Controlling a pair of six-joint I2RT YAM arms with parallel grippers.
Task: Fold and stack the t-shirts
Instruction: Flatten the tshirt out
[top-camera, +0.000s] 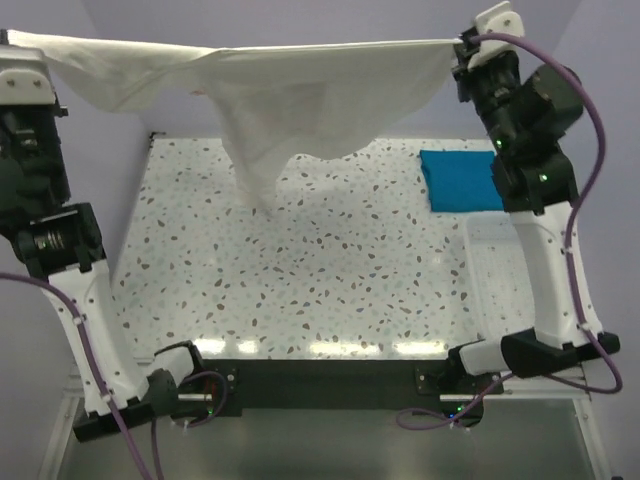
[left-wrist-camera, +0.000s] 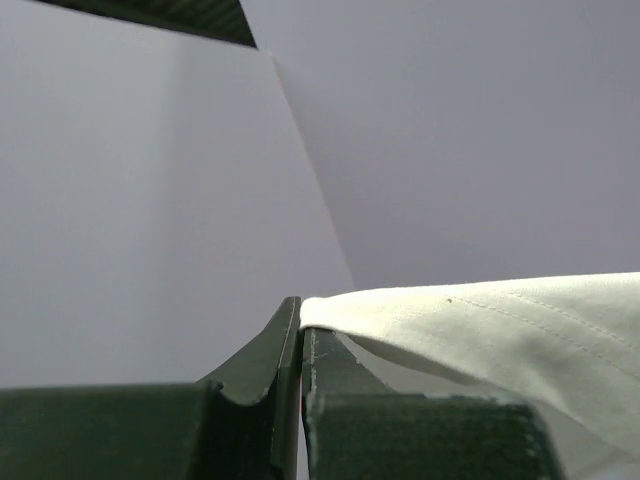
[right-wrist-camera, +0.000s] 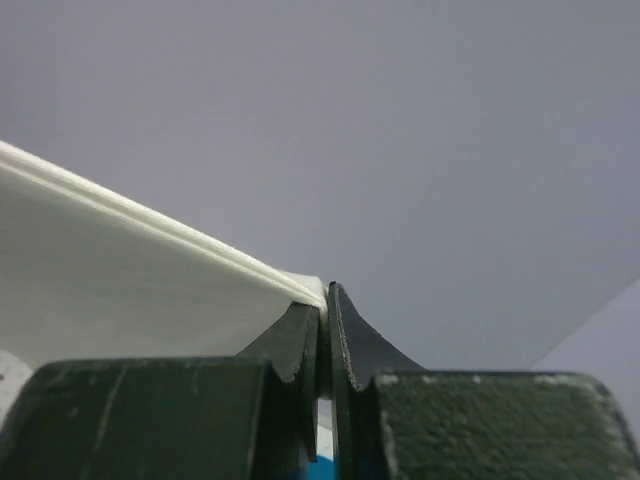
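Observation:
I should lower the cream-white shirt to the left in the top view next with my right gripper, onto the table beside the teal-blue shirt, and then let it go.
The cream-white t-shirt (top-camera: 290, 100) hangs stretched high above the table between both raised arms. Its middle sags in a loose fold toward the speckled tabletop. My left gripper (top-camera: 12, 42) is shut on the shirt's left corner. In the left wrist view the cream cloth (left-wrist-camera: 500, 320) runs off to the right from the pinched jaws of that gripper (left-wrist-camera: 300, 315). My right gripper (top-camera: 462, 45) is shut on the right corner, and its wrist view shows the cloth (right-wrist-camera: 120, 290) clamped at the tips of that gripper (right-wrist-camera: 325, 300). The teal-blue t-shirt (top-camera: 460, 180) lies folded at the table's back right.
A white lattice basket (top-camera: 490, 270) sits on the table's right side, just in front of the teal shirt and partly behind the right arm. The speckled tabletop (top-camera: 300, 290) lies under the hanging shirt. Purple walls close in the back and sides.

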